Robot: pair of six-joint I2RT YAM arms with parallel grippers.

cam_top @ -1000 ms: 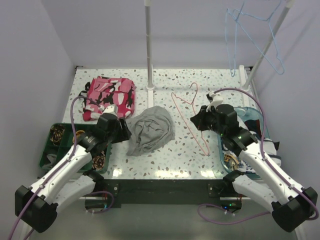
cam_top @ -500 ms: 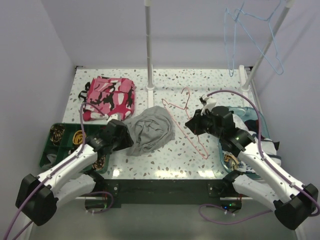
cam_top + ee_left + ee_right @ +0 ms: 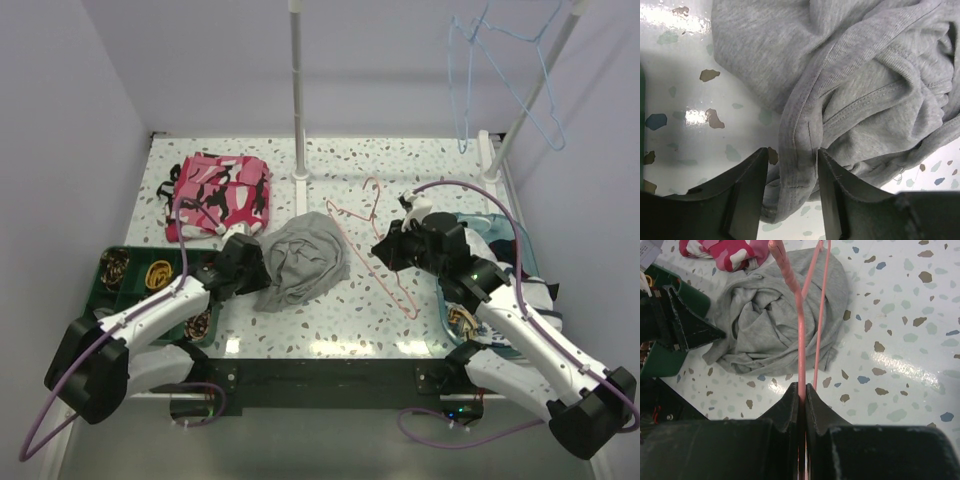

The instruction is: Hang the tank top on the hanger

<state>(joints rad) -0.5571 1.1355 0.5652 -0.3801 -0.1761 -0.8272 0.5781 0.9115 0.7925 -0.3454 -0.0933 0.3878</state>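
My right gripper lowers the pink-red wire hanger to the bare tabletop (image 3: 368, 282) (image 3: 860, 362) beside the tank top next and releases it, since that spot is clear.
The heather-grey tank top (image 3: 305, 258) lies crumpled on the speckled table's middle. My left gripper (image 3: 258, 272) is at its left edge, low over the table. In the left wrist view the left gripper (image 3: 790, 152) is open, with a hemmed fold of the tank top (image 3: 855, 75) lying between the fingers. My right gripper (image 3: 385, 250) is shut on the pink-red wire hanger (image 3: 396, 293), to the right of the tank top. In the right wrist view the right gripper (image 3: 801, 386) pinches the hanger (image 3: 800, 340), which points out over the tank top (image 3: 770, 320).
A pink, white and black patterned garment (image 3: 218, 195) lies at the back left. A green tray (image 3: 95, 300) sits at the left edge and a teal bin (image 3: 520, 240) of clothes at the right. A white pole (image 3: 298, 100) stands behind; light blue hangers (image 3: 470, 80) hang at the back right.
My left gripper has moved right and down to the tank top's left edge. My right gripper has shifted the hanger left, toward the tank top.
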